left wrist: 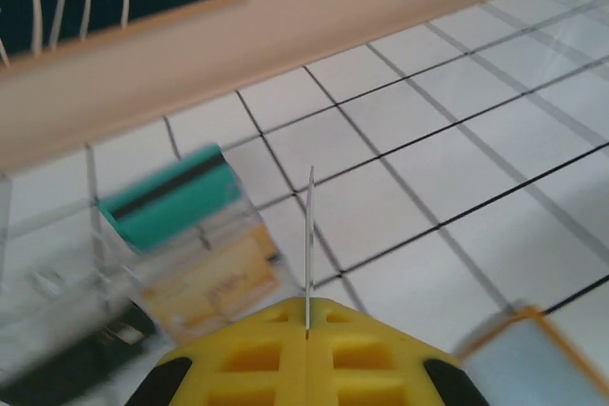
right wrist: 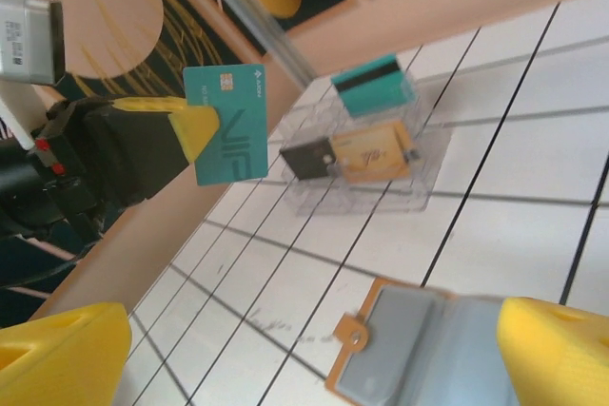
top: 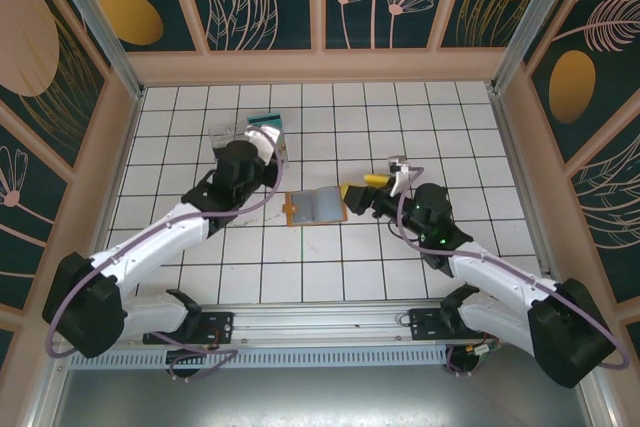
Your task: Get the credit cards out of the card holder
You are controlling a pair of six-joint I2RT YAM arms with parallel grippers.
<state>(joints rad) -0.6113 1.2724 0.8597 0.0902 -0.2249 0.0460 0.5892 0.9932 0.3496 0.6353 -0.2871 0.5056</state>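
Note:
The card in my left gripper has the same colour as the teal card in the clear tray (top: 264, 120) (left wrist: 174, 199), so my left gripper should turn next as it moves outward and down over it to release its card.
The card holder (top: 315, 207) lies open on the white tiles, orange-brown rim around a pale blue-grey inside. In the right wrist view the card holder (right wrist: 433, 354) sits between my right gripper's (right wrist: 309, 368) two yellow fingers (right wrist: 561, 349), which stand wide apart and open. From above, the right gripper (top: 352, 194) is at the holder's right edge. My left gripper (top: 265, 144) is shut on a teal credit card (right wrist: 228, 125), held above the floor near the clear tray. In the left wrist view that card (left wrist: 309, 235) shows edge-on between the closed left gripper (left wrist: 309, 306).
A clear plastic tray (right wrist: 419, 173) holds a teal card (right wrist: 373, 86), a black card (right wrist: 309, 157) and a tan card (right wrist: 373, 151). It stands toward the back left (top: 222, 133). Wooden walls (top: 320, 65) ring the tiled floor.

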